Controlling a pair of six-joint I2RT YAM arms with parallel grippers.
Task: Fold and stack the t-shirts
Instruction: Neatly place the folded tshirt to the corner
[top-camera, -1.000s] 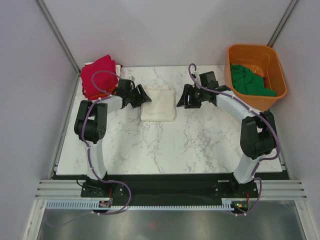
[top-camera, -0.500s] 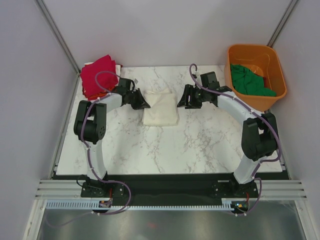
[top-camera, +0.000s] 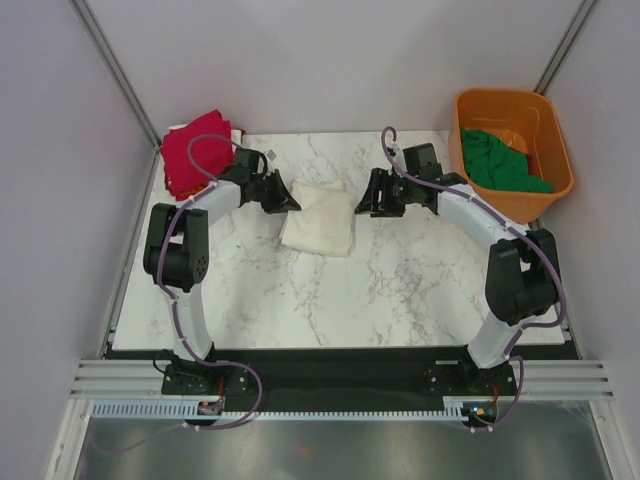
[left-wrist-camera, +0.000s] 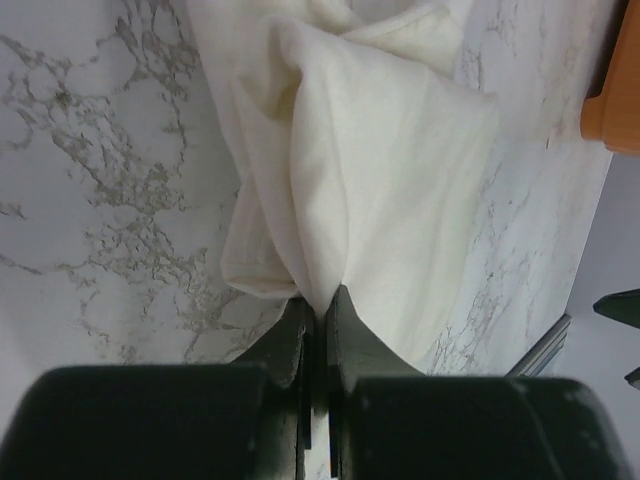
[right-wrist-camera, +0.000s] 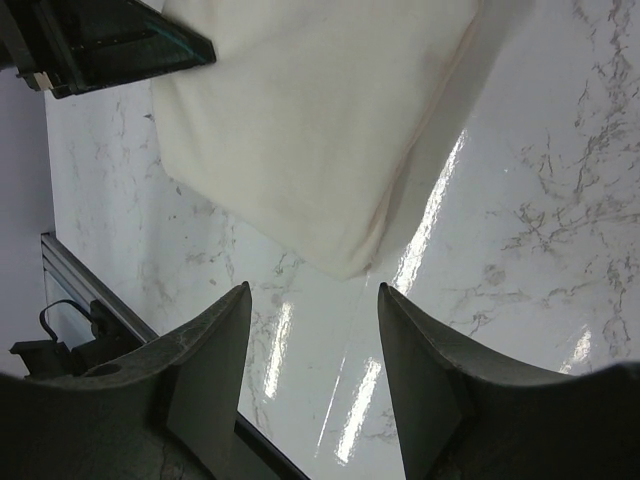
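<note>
The red t-shirts lie left of my left gripper in the top view, so next my left gripper will lift the folded cream-white t-shirt (top-camera: 320, 218) over them, lower and release it.
A folded cream-white t-shirt (top-camera: 320, 218) lies mid-table, bunched and skewed. My left gripper (top-camera: 292, 203) is shut on its left edge; in the left wrist view the cloth (left-wrist-camera: 370, 170) rises into a pinched ridge between the closed fingertips (left-wrist-camera: 318, 300). My right gripper (top-camera: 362, 200) hovers just right of the shirt, open, nothing between its fingers (right-wrist-camera: 215, 350); the shirt's corner (right-wrist-camera: 320, 140) lies ahead of it. Red t-shirts (top-camera: 193, 152) are piled at the back left corner. A dark green t-shirt (top-camera: 500, 162) sits in the tub.
The orange plastic tub (top-camera: 545, 125) stands at the back right, on the marble table (top-camera: 330, 300). Grey walls close in both sides. The black base rail (top-camera: 330, 378) runs along the near edge.
My left gripper closed on the cream-white shirt's left edge and pulled it, skewing the fold. The right arm held almost still, staying open.
</note>
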